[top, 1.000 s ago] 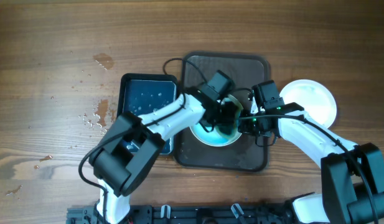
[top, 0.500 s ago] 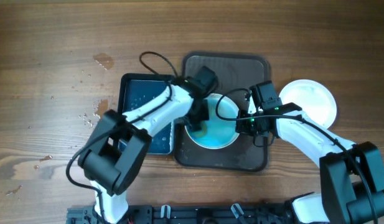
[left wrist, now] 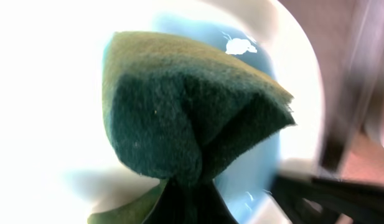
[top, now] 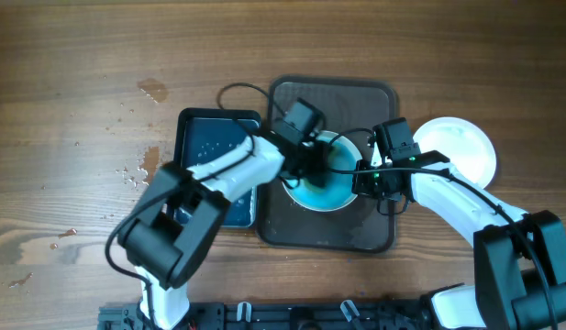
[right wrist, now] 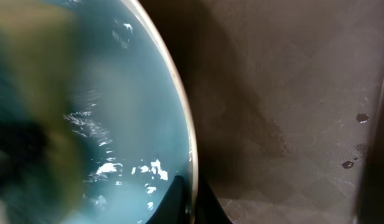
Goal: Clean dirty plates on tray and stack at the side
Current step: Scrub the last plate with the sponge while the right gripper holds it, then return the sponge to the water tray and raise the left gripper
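My left gripper moves up and to the left in the overhead view over the black basin (top: 215, 145) next. Its open water has room to release the sponge.
One dirty plate (top: 325, 188), white with a blue-turquoise wet film, lies on the dark brown tray (top: 374, 234). My left gripper (top: 310, 163) is shut on a green sponge (left wrist: 192, 118) pressed onto the plate's centre. My right gripper (top: 363, 181) is shut on the plate's right rim (right wrist: 189, 155), one finger inside and one outside. A clean white plate (top: 459, 151) lies on the table right of the tray. No third plate is in view.
A black basin (top: 209, 147) of blue water stands just left of the tray. Water drops (top: 140, 170) spot the wood left of the basin. Arm cables loop above the tray's far edge.
My left gripper swung with the sponge from the plate's right side to its left edge, then back to the centre. The right gripper has held the rim still.
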